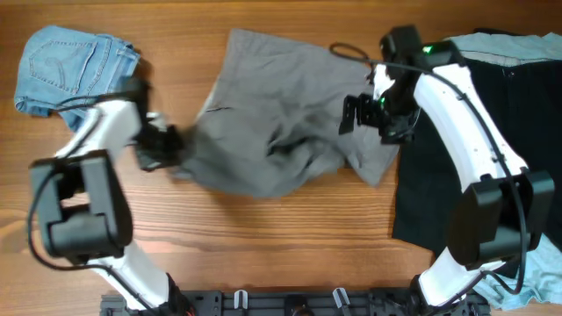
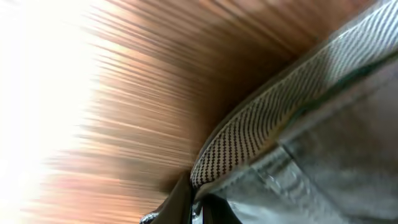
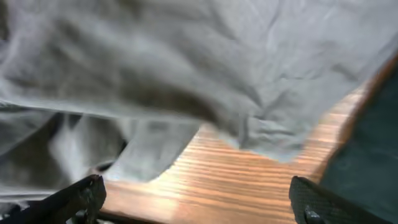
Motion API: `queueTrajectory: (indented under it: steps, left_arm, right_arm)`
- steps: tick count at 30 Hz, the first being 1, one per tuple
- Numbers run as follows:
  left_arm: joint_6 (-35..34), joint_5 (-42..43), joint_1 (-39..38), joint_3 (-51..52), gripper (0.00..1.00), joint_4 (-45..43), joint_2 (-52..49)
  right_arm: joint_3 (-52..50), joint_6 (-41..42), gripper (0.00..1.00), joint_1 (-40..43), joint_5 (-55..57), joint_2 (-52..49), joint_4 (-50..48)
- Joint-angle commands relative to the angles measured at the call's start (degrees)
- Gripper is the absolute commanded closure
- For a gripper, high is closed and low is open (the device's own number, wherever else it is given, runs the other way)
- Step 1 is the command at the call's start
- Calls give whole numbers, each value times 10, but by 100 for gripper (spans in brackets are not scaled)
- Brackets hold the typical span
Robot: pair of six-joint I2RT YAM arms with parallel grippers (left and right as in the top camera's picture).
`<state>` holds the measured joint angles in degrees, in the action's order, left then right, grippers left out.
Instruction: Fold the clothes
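Next, I lift the waistband in my left gripper up and to the left and release it. Bare wood near the denim shorts lies to its left in the overhead view.
The grey shorts (image 1: pixel 272 118) lie crumpled across the middle of the wooden table. My left gripper (image 1: pixel 171 145) is shut on their left edge; the left wrist view shows the pinched waistband (image 2: pixel 273 143) with a checkered lining. My right gripper (image 1: pixel 356 114) is open and empty above the right side of the grey shorts (image 3: pixel 186 68), its fingers (image 3: pixel 199 202) spread wide. Light-blue denim shorts (image 1: pixel 70 66) lie folded at the far left. A black garment (image 1: pixel 479 149) lies at the right, partly under the right arm.
A pale-blue cloth (image 1: pixel 509 44) shows along the top right edge of the black garment, and another pale-blue piece (image 1: pixel 540 268) at the bottom right corner. Bare wood (image 1: pixel 290 237) lies in front of the grey shorts.
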<state>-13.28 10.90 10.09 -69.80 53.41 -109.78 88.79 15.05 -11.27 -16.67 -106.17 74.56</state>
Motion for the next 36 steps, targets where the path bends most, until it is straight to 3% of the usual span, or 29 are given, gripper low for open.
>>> queueTrajectory:
  steps: [1, 6, 9, 11, 13, 15, 16, 17, 18, 19, 20, 23, 27, 31, 36]
  left_arm:
    - [0, 35, 55, -17, 96, 2, 21]
    - [10, 41, 52, -17, 96, 3, 22]
    - [10, 41, 43, -17, 96, 1, 22]
    - [10, 41, 42, -17, 96, 0, 22]
    - [10, 41, 42, -17, 96, 0, 22]
    - [10, 41, 42, -17, 96, 0, 22]
    - [10, 41, 42, -18, 96, 0, 22]
    - [10, 41, 42, -18, 96, 0, 22]
    - [10, 41, 42, -18, 96, 0, 22]
    - [10, 41, 42, -18, 96, 0, 22]
    - [10, 41, 42, -18, 96, 0, 22]
    - [10, 41, 45, -19, 96, 3, 31]
    - [10, 41, 80, -26, 96, 15, 84]
    - [10, 41, 110, -38, 96, 17, 155]
    - [10, 41, 113, -49, 96, 14, 245]
  right_arm:
    - [-67, -44, 0, -31, -41, -10, -28]
    - [-154, -42, 9, -89, -104, -10, -78]
    - [-190, 7, 15, -116, -97, -10, -100]
    - [-245, 72, 11, -123, -59, -10, -162]
    - [-265, 73, 11, -123, -60, -10, -195]
    - [-284, 76, 20, -123, -56, -10, -254]
    - [-285, 71, 25, -123, -52, -10, -263]
    - [-285, 71, 37, -123, -38, -10, -267]
    - [-285, 72, 65, -123, -24, -10, -273]
    - [-285, 68, 87, -123, -16, -10, -283]
    - [-285, 53, 96, -123, -14, -10, -292]
    - [-275, 48, 96, -120, -6, 3, -278]
    - [-228, 106, 96, -102, 52, 79, -117]
    - [-148, 104, 96, -98, 69, 204, -6]
    - [-97, 111, 96, -98, 68, 315, -4]
